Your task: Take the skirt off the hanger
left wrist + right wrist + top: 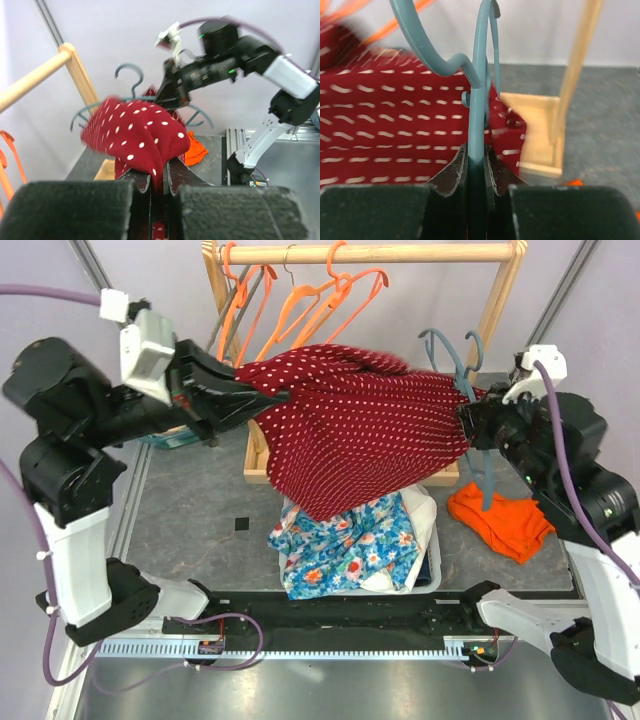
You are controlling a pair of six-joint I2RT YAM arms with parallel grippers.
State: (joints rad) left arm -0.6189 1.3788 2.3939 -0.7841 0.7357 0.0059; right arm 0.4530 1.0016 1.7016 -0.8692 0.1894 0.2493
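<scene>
I should next lower my left gripper onto that floral cloth [325, 554] and release the fold of the red garment there, because the white basket below already holds the blue floral garment.
No dark navy denim skirt is in view. A red garment with white dots [360, 430] hangs in the air on a grey-blue hanger [455, 355]. My left gripper [285, 395] is shut on the garment's left edge, as the left wrist view shows [157, 175]. My right gripper [465, 425] is shut on the grey-blue hanger's neck [479, 75], with the red cloth [395, 125] behind it. Several orange hangers [300, 305] hang bare on the wooden rail [370, 253].
A blue floral garment [345, 545] lies in a white basket [432, 560] below the red garment. An orange cloth [500, 520] lies on the table to the right. The wooden rack's base [255, 455] stands behind.
</scene>
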